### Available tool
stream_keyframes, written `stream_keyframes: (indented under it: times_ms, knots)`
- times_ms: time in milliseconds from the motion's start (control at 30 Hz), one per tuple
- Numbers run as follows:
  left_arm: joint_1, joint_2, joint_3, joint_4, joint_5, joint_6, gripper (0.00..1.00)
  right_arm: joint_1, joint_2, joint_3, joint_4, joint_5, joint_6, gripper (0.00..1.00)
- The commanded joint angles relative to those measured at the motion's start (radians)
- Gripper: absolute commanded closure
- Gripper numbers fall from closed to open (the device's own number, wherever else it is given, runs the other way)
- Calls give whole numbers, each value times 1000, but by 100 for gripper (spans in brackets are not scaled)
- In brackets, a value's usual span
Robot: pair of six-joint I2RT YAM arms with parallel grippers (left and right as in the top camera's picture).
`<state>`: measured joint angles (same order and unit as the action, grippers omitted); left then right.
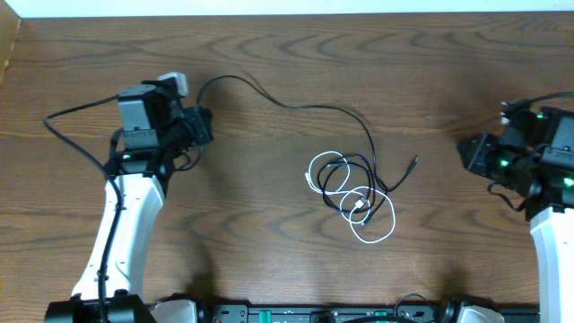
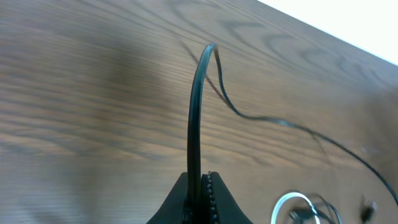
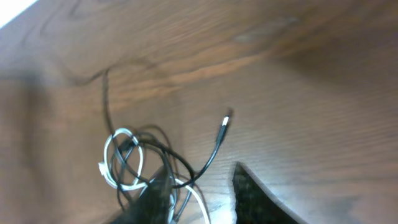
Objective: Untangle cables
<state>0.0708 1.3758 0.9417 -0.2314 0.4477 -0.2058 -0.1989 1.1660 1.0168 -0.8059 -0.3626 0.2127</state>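
Note:
The coils lie apart from my left gripper, so it needs to move the black cable toward the tangle first, to open short of the white loop.
The black cable (image 1: 296,106) runs from my left gripper (image 1: 203,124) across the table to a tangle at the centre, where it coils with the white cable (image 1: 375,235). Its free plug end (image 1: 413,163) lies right of the tangle. My left gripper (image 2: 200,186) is shut on the black cable (image 2: 196,106), which arches up from the jaws. My right gripper (image 1: 468,154) is open and empty at the right, apart from the tangle. In the right wrist view the jaws (image 3: 202,193) are spread, with the tangled cables (image 3: 134,162) and the plug end (image 3: 225,121) ahead.
The wooden table (image 1: 269,260) carries only the cables. Thick black arm wires (image 1: 67,135) loop beside the left arm. The table's far edge (image 1: 287,14) runs along the top.

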Motion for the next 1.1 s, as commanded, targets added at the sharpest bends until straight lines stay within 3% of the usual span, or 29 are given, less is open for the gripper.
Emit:
stream_keyframes:
  times_ms: [0,67,133,167,200,567,1067]
  knots:
    - [-93,-5,-6,1,43,1,93,72,-2,21,3,-14,-80,65]
    - [-154,-5,-6,2,43,-9,93,115,1,21,3,-14,-86,52]
    - [-198,-5,-6,2,43,-10,93,143,8,21,1,-14,-88,48]
    - [-243,-5,-6,6,42,-10,92,178,24,21,-7,-20,-87,39]
    - [-262,-5,-6,11,42,-18,93,205,37,21,-15,-36,-87,38]
    - [-379,-5,-6,39,42,-56,92,447,243,18,-4,-54,-87,31]
    - [-404,-5,-6,33,43,-59,92,476,553,18,50,145,-23,30]
